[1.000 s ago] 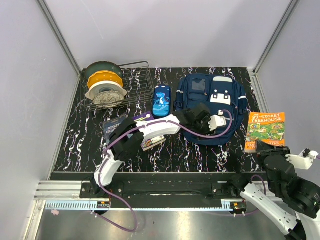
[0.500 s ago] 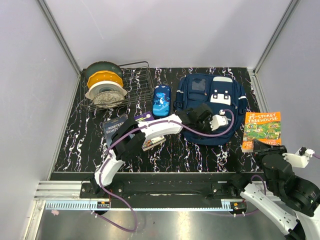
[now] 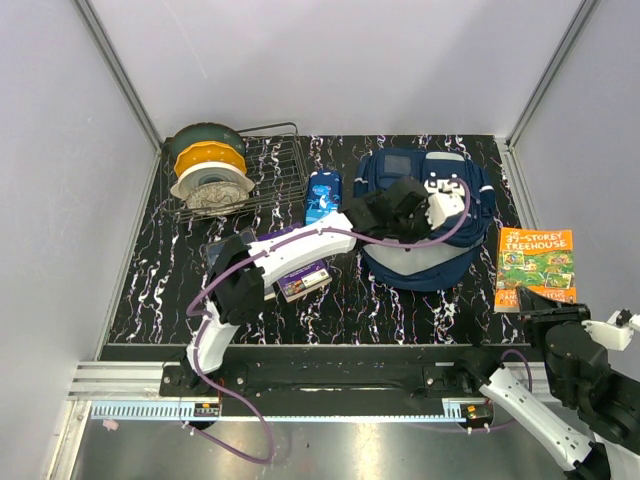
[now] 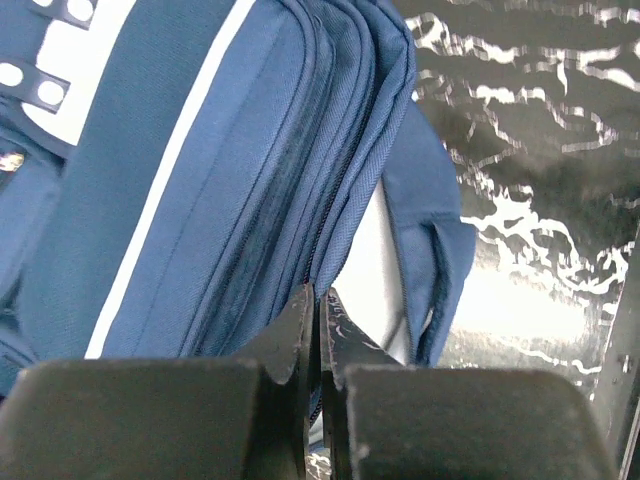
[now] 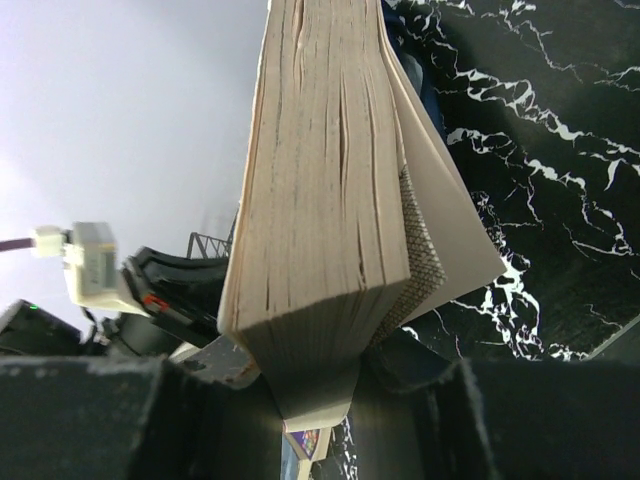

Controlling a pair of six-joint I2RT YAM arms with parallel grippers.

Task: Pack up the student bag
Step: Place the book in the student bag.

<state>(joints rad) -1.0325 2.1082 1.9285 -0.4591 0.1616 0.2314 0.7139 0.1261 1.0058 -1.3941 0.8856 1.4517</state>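
The robot's right gripper will next go to the left in the top view and let go of the book inside the bag's grey-lined opening, because the left gripper holds the bag's edge.
The student bag point(image 3: 425, 250), navy with white stripes, lies at the back right of the table. My left gripper point(image 3: 412, 200) is over its upper middle. In the left wrist view the gripper point(image 4: 320, 296) is shut on a thin edge at the bag's point(image 4: 200, 180) zipper seam, and light grey lining point(image 4: 372, 262) shows in the gap beside it. My right gripper point(image 3: 541, 300) is shut on an orange Treehouse book point(image 3: 537, 262) and holds it to the right of the bag. The right wrist view shows the book's point(image 5: 320, 200) page edges clamped in that gripper point(image 5: 330, 395).
A wire rack point(image 3: 270, 175) with dishes point(image 3: 207, 172) stands at the back left. A glossy blue pencil case point(image 3: 322, 195) lies left of the bag. A dark book point(image 3: 222, 250) and a small book point(image 3: 305, 280) lie under my left arm.
My left gripper has risen, and the bag's lower part now gapes open, showing its grey lining. My right gripper has drawn the orange book slightly right and toward the near edge.
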